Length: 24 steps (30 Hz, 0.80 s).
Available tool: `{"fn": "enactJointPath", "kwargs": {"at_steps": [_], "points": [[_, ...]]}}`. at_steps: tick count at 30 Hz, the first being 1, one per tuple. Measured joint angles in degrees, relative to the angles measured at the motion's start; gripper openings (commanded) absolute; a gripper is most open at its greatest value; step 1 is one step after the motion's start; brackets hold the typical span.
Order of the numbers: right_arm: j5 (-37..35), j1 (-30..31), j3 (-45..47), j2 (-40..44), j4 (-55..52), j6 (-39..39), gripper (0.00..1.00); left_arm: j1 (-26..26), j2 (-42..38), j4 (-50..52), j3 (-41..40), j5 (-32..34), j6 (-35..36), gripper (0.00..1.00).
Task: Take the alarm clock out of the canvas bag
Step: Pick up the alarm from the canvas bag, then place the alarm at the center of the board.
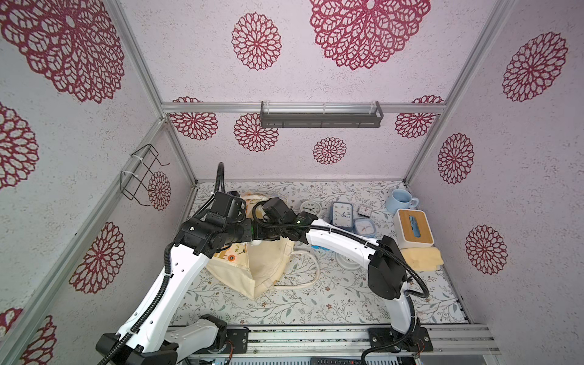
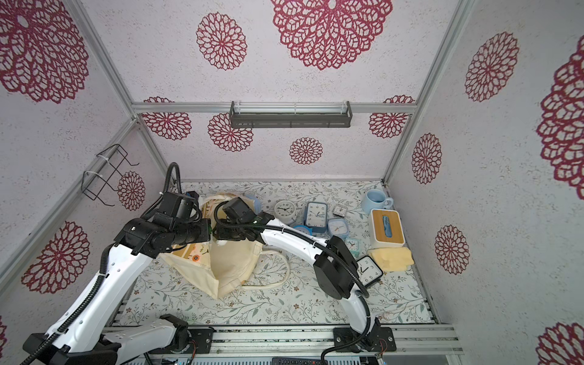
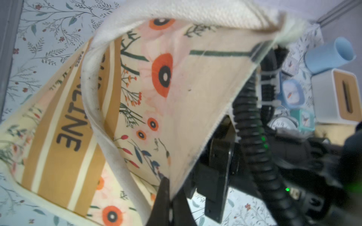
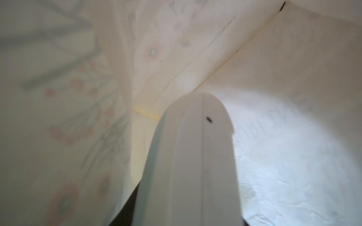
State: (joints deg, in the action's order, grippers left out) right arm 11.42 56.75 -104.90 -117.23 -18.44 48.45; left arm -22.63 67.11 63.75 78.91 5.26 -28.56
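My right gripper will next rise out of the bag [image 1: 265, 271], then go right and down to release the clock, as a patch of the tabletop to the right of the bag, just past the handle, is clear.
The cream canvas bag [image 1: 265, 271] [image 2: 227, 268] lies on the flowered table under both wrists, in both top views. Its mustard-striped, flower-printed front [image 3: 137, 94] fills the left wrist view. My left gripper [image 3: 170, 187] is shut on the bag's cloth rim, which runs up from between the two dark fingers. In the right wrist view I look into the bag's cream lining [image 4: 274, 58]. My right gripper [image 4: 188, 219] is inside the bag, shut on a white alarm clock [image 4: 195, 156] with a pale green edge; the clock hides most of the fingers.
Several other clocks stand to the right of the bag, among them a round white one [image 1: 311, 208] and a blue rectangular one [image 1: 342, 215]. A blue mug [image 1: 399, 200], a white tissue box [image 1: 414, 227] and a yellow cloth [image 1: 423, 257] crowd the right side.
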Motion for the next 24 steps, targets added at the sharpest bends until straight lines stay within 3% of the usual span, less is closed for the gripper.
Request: {"fn": "enactJointPath", "kwargs": {"at_steps": [4, 8, 15, 20, 24], "points": [[-3.19, 0.04, 8.81, 6.67, 0.20, -0.76, 0.28, 0.17, 1.09, 1.29, 4.17, 1.05, 0.28, 0.00], [-5.25, -0.07, 19.50, 18.64, 0.55, -1.16, 0.28, 2.36, 2.27, 2.14, 9.46, 0.20, 0.85, 0.00], [-5.29, -0.37, 36.48, 45.03, 1.42, -1.88, 0.30, 11.93, 3.06, 5.11, 14.05, -2.27, -1.27, 0.00], [-7.63, -3.04, 48.63, 63.91, -2.82, 1.29, 0.30, 20.70, 2.38, 5.27, 15.23, -5.33, -8.33, 0.00], [-9.70, -6.86, 58.10, 72.78, -8.33, 4.72, 0.30, 26.75, 1.01, 5.16, 15.21, -7.61, -13.92, 0.00]]}}
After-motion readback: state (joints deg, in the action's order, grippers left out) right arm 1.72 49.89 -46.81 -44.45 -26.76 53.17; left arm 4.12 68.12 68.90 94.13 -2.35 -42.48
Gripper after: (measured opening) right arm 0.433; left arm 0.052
